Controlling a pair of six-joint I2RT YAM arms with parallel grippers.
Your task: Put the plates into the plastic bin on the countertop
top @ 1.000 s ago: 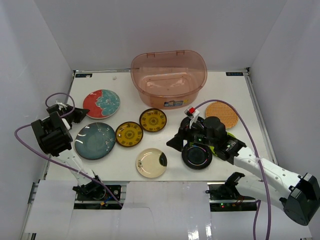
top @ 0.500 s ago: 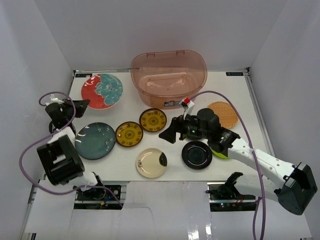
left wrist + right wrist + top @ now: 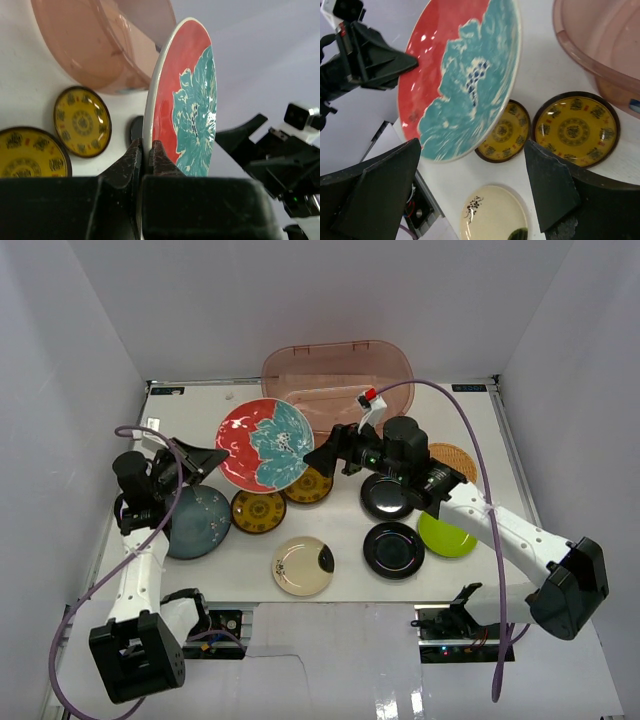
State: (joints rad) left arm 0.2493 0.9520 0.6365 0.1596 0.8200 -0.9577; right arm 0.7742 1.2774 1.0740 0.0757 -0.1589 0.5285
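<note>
The plate's free edge [image 3: 311, 448] [image 3: 506, 100] hangs next to my open right gripper, and my left gripper is pinching the opposite side of the plate. I will gently move my right gripper onto that edge.
My left gripper [image 3: 207, 459] is shut on the rim of the red-and-teal plate [image 3: 264, 444], holding it tilted in the air in front of the plastic bin [image 3: 338, 380]. The left wrist view shows the jaws [image 3: 147, 150] pinching the plate [image 3: 185, 100] edge-on. My right gripper [image 3: 326, 454] is open and empty beside that plate; in its wrist view the plate [image 3: 465, 75] hangs above the open fingers [image 3: 472, 150]. On the countertop lie a blue-grey plate [image 3: 197, 524], two yellow plates [image 3: 259, 510] [image 3: 312, 488], a cream plate [image 3: 303, 566], two black plates [image 3: 384, 498] [image 3: 393, 549], a lime green plate [image 3: 447, 535] and a woven plate [image 3: 457, 458].
White walls close in the countertop [image 3: 470, 420] on three sides. The bin [image 3: 100, 45] stands at the far middle edge. The right arm stretches over the black and woven plates. Purple cables loop from both arms.
My left gripper lifted the red-and-teal plate off the far left of the table and carried it right, towards the bin. My right arm moved up and left, uncovering a black and a green plate.
</note>
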